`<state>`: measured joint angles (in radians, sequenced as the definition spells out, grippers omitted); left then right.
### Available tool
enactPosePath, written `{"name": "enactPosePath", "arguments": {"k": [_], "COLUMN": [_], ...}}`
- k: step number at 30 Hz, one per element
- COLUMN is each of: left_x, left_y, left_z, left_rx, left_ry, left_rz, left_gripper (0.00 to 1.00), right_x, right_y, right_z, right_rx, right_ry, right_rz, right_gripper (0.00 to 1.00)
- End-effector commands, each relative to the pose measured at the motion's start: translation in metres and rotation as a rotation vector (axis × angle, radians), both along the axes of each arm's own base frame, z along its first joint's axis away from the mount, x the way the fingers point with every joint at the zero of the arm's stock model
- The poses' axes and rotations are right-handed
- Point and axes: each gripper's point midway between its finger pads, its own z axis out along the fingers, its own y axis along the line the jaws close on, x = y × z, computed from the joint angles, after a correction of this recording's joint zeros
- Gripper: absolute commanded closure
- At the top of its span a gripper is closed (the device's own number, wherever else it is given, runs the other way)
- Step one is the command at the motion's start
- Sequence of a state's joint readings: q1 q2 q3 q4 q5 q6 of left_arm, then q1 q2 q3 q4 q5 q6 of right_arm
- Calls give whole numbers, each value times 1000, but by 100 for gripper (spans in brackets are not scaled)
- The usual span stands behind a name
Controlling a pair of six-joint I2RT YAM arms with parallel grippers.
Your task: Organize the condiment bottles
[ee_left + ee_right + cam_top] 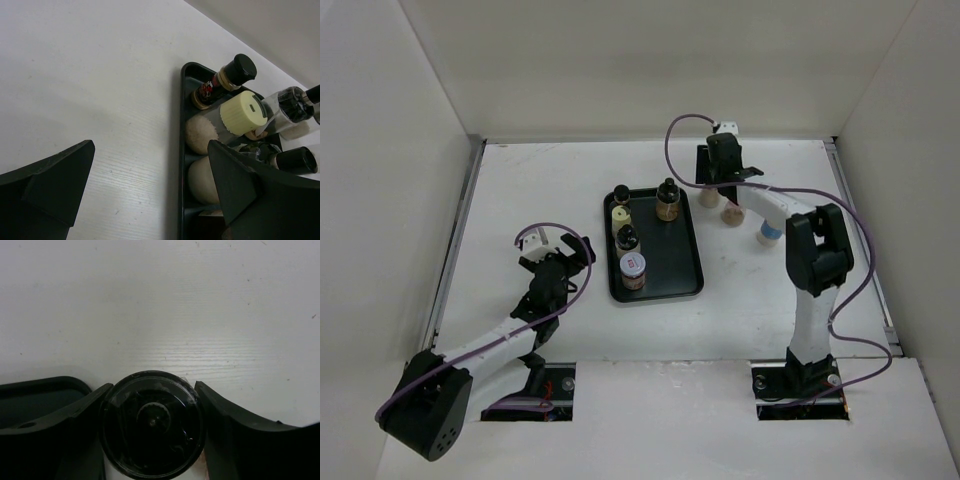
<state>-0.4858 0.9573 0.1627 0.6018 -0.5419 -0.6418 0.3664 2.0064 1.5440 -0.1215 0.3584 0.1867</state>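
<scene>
My right gripper will lift over the tray's rim, come back, lower and release, as bare tray bottom by the brown bottle is to its left in the top view.
A black tray (685, 262) in the middle of the table holds several condiment bottles: a yellow-capped one (620, 215), a brown black-capped one (667, 201), a dark black-capped one (627, 238) and a pale-capped one (633, 269). My right gripper (723, 170) is behind the tray's right corner, shut on a black-capped bottle (152, 425) that fills the space between both fingers. Another bottle (733, 214) stands beside it. My left gripper (563, 258) is open and empty over bare table left of the tray (182, 150). The yellow cap (244, 113) shows in the left wrist view.
A blue-labelled bottle (768, 233) stands partly hidden under the right arm. White walls enclose the table on the left, back and right. Purple cables loop from both arms.
</scene>
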Motion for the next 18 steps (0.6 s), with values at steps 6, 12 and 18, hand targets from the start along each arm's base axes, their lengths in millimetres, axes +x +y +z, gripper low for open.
{"name": "enactPosePath", "arguments": {"k": [6, 12, 18], "left_x": [5, 3, 4], "left_y": [-1, 3, 2], "left_z": [17, 20, 18], "left_rx": [-42, -47, -47], "left_ry": [-59, -70, -65], "left_rz": [6, 17, 17], "left_gripper": [0, 0, 0], "right_x": [5, -30, -78], "right_y": [8, 14, 28], "right_z": [99, 161, 136], "right_rx": [116, 164, 160], "right_ry": [-291, -422, -369], "right_rz": [-14, -18, 10], "right_gripper": [50, 49, 49]}}
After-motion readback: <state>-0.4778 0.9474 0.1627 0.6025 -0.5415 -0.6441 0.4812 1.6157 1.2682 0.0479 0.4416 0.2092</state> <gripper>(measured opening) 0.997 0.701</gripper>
